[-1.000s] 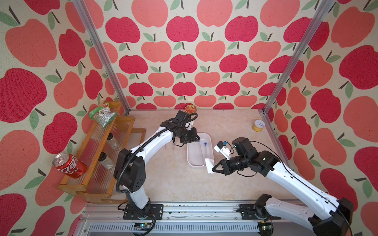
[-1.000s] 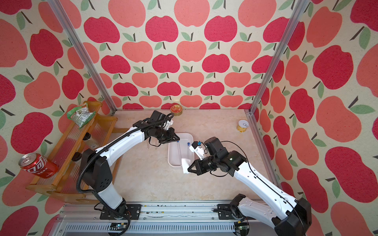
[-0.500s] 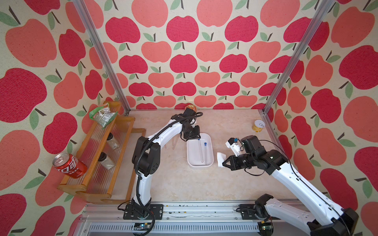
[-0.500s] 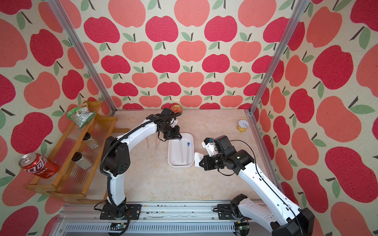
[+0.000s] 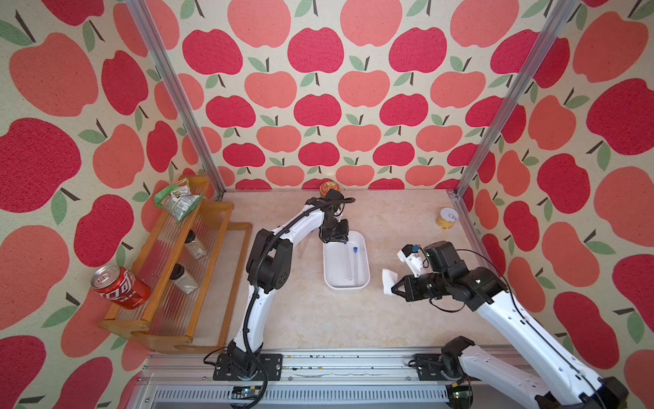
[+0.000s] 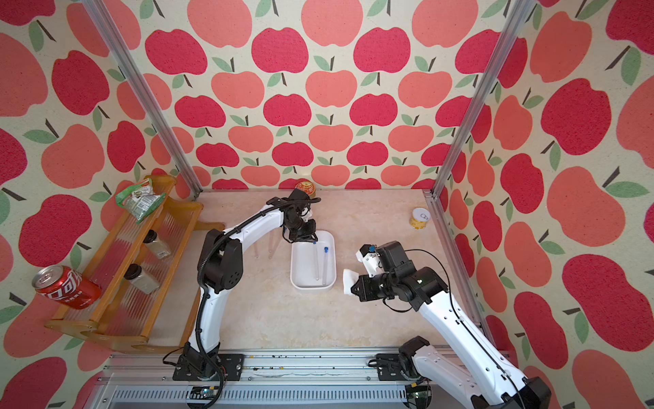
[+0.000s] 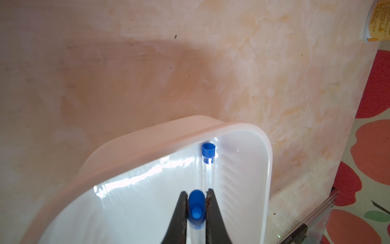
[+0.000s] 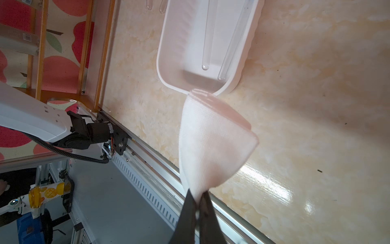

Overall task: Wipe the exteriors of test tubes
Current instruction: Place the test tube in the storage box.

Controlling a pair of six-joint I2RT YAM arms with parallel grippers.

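Note:
I should next lower my left gripper toward the tray bottom [image 5: 348,250] [image 7: 188,157] beside the other blue cap and let go of the tube, since the held cap still hangs above the tray.
A white tray [image 5: 329,279] [image 6: 295,279] sits mid-table with one test tube lying lengthwise in it. My left gripper [image 5: 334,236] [image 7: 196,193] is shut on the blue cap of another test tube [image 7: 196,209] [image 6: 315,260] at the tray's far left corner. The other capped test tube [image 7: 208,169] [image 5: 355,265] lies beside it. Two more test tubes [image 6: 263,249] [image 8: 162,8] lie on the table left of the tray. Right of the tray's near end, my right gripper [image 5: 394,288] [image 8: 197,194] is shut on a folded white cloth [image 5: 388,281] [image 8: 211,143], clear of the tubes.
A wooden rack [image 5: 170,283] along the left wall carries two dark-lidded jars [image 5: 182,279], a green snack bag [image 5: 177,198] and a red soda can [image 5: 120,285]. An orange tin [image 5: 329,186] stands at the back wall, a yellow can [image 5: 446,217] by the right post.
The left arm swung its elbow in and is still lowering a second tube into the tray. The right gripper drew back to the right from the tray with the cloth.

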